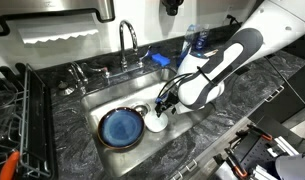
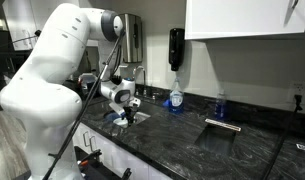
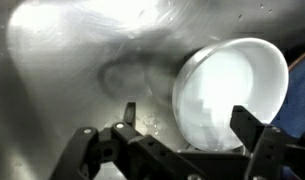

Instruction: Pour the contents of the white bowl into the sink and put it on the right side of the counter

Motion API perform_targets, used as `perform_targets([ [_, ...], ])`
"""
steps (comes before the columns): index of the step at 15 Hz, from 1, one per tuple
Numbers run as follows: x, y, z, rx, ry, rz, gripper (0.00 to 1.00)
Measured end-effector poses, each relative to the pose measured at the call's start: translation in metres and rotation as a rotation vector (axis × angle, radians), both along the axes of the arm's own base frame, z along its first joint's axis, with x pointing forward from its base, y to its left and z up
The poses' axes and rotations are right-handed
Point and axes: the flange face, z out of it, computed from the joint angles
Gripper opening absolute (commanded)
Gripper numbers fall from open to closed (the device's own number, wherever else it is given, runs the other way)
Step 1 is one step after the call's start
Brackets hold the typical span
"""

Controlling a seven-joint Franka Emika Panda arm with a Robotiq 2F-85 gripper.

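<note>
The white bowl's rim away from the dark-blue plate (image 3: 178, 112) is between the robot's spread fingers, low over the bowl, so the gripper will close on that rim next.
The white bowl (image 1: 157, 123) sits inside the steel sink (image 1: 182, 118), just right of a dark-blue plate (image 1: 120, 127). In the wrist view the bowl (image 3: 232, 90) shows its pale inside, and I cannot tell what it holds. My gripper (image 1: 165, 104) hangs right above the bowl, low in the sink. Its fingers (image 3: 187, 125) are spread wide: one is over the steel floor beside the bowl, the other over the bowl, with the near rim between them. In an exterior view the gripper (image 2: 125, 110) is down at the sink, which is set into the dark marbled counter (image 2: 182, 135).
The chrome arched faucet (image 1: 127, 40) stands behind the sink. A blue soap bottle (image 1: 198, 42) is at the back, also seen in an exterior view (image 2: 175, 97). A black dish rack (image 1: 14, 120) stands on the counter at one side. A second recess (image 2: 220, 137) lies further along the counter.
</note>
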Motion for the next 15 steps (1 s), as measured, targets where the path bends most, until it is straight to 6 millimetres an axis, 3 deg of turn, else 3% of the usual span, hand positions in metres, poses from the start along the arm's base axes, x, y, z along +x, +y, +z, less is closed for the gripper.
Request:
perform_targets([
  [9, 0.013, 0.001, -0.007, 0.001, -0.012, 0.004, 0.02],
  [15, 0.021, -0.005, -0.008, -0.008, -0.029, -0.003, 0.02],
])
